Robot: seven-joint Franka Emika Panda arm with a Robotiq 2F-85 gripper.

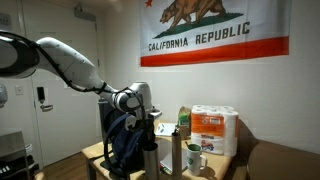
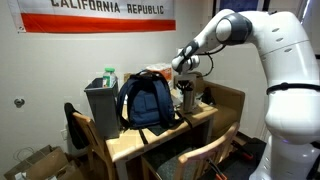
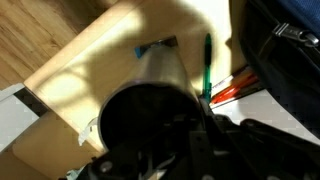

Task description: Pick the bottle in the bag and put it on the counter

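Observation:
The upright bottle will next go down a little in my gripper onto the counter by the green pen, and I will release it there, clear of the backpack.
The dark-grey metallic bottle [image 3: 150,105] takes up the middle of the wrist view, upright, its top close to the camera. My gripper [image 3: 165,150] is shut on the bottle. In both exterior views the gripper [image 1: 146,118] [image 2: 188,78] holds the bottle [image 1: 150,152] [image 2: 187,98] just beside the navy-and-black backpack [image 1: 124,145] [image 2: 148,100], over the tan wooden counter [image 3: 95,65] [image 2: 130,148]. I cannot tell whether the bottle's base touches the counter. A corner of the backpack shows in the wrist view [image 3: 290,50].
A tall silver steel cylinder [image 1: 178,155], a white mug [image 1: 196,160] and a white-and-orange paper-towel pack [image 1: 213,130] stand near the bottle. A grey bin [image 2: 102,108] stands behind the backpack. A green pen [image 3: 207,65] and red-orange tools [image 3: 235,85] lie on the counter.

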